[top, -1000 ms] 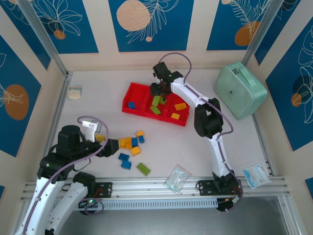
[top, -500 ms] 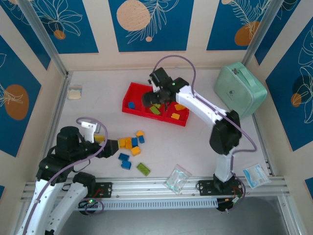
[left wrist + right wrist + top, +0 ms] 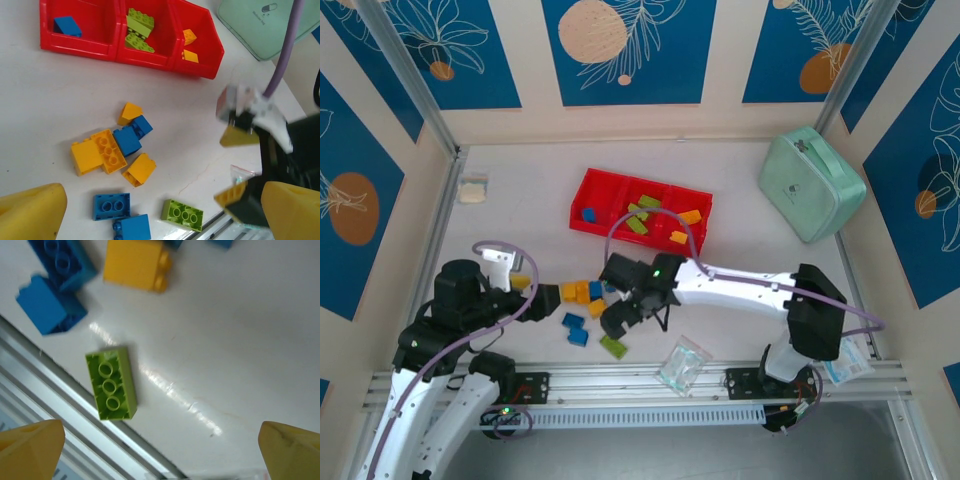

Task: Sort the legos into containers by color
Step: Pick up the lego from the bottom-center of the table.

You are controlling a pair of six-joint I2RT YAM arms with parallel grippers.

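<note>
My right gripper moves back toward the near bar next and lowers onto the upside-down green lego (image 3: 613,347) (image 3: 112,384).
The red tray (image 3: 588,190) holds a blue lego (image 3: 67,26) in its left container, green legos (image 3: 139,30) in the middle one and yellow ones (image 3: 189,45) in the right one. Loose yellow and blue legos (image 3: 585,292) lie in front of it. An upside-down green lego (image 3: 112,390) lies by the near rail. My right gripper (image 3: 617,316) hovers open just above it, nothing between its fingers (image 3: 30,450). My left gripper (image 3: 548,296) stands open left of the loose pile, empty.
A mint-green zipped case (image 3: 810,183) sits at the back right. A clear bag (image 3: 683,364) lies on the near rail beside the green lego, another packet (image 3: 842,356) at the right, and a small pale item (image 3: 472,190) at the far left.
My right arm has swung from over the tray's middle container down to the near side, above the loose green lego, and its jaws have opened wider. The left arm has barely moved.
</note>
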